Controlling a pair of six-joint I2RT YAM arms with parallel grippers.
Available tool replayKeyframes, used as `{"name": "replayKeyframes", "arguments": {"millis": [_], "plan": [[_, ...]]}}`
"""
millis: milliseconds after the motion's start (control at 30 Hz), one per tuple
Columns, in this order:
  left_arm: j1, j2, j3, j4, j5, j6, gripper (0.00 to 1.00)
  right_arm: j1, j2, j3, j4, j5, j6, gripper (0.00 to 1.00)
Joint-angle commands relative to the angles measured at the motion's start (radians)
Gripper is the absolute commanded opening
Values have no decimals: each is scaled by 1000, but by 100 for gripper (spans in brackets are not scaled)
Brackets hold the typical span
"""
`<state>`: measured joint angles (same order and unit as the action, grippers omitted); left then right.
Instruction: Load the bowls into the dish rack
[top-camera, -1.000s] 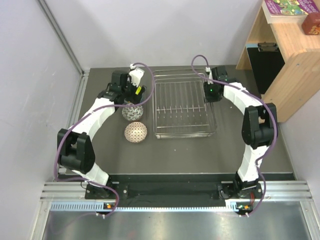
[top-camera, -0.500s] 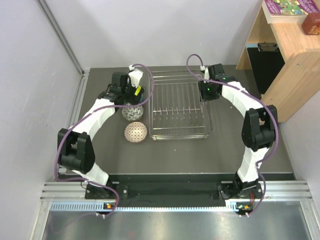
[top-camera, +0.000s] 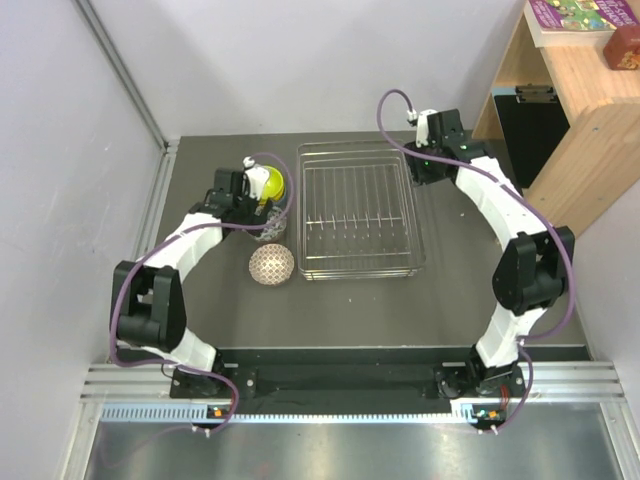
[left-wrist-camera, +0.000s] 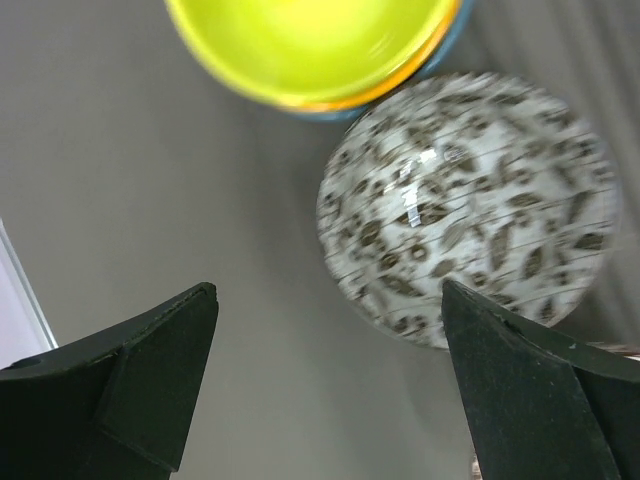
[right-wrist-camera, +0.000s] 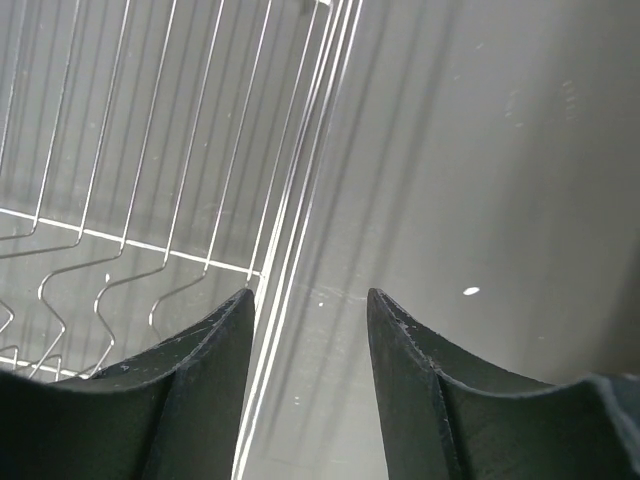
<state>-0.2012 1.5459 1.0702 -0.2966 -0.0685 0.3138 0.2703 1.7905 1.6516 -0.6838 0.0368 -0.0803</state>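
Note:
My left gripper is open and the grey-patterned bowl's rim on the side away from the rack shows between its spread fingers, so it should move down onto that rim next, still open.
The dish rack of silver wire lies mid-table with nothing in it. To its left a lime-yellow bowl tops a stack with orange and blue rims beneath. Just nearer sits a white bowl with a brownish-grey pattern, half under my left arm in the top view. A pinkish-red patterned bowl lies nearer still. My left gripper hovers open over the left rim of the grey-patterned bowl. My right gripper is open at the rack's far right corner, the rim wire just inside its left finger.
A grey wall closes off the left and back. A wooden shelf unit stands off the table's back right corner. A black bar and metal rail run along the near edge by the arm bases.
The rack has slid a little to the left. My right gripper has widened and drawn back toward the far right corner. My left arm has pulled back, uncovering the yellow bowl.

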Motion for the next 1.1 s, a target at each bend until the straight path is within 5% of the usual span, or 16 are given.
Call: {"name": "replayKeyframes", "arguments": {"millis": [0,567,1067], "plan": [[49,-20,-24,50,41,-22,97,4,-95,69,4,20,-35,49],[75,155,31,5,174,-30,78,6,-201,-22,35,-21,-52,47],[80,151,33,-18,185,-25,47,6,-204,-76,53,-17,-53,47]]}}
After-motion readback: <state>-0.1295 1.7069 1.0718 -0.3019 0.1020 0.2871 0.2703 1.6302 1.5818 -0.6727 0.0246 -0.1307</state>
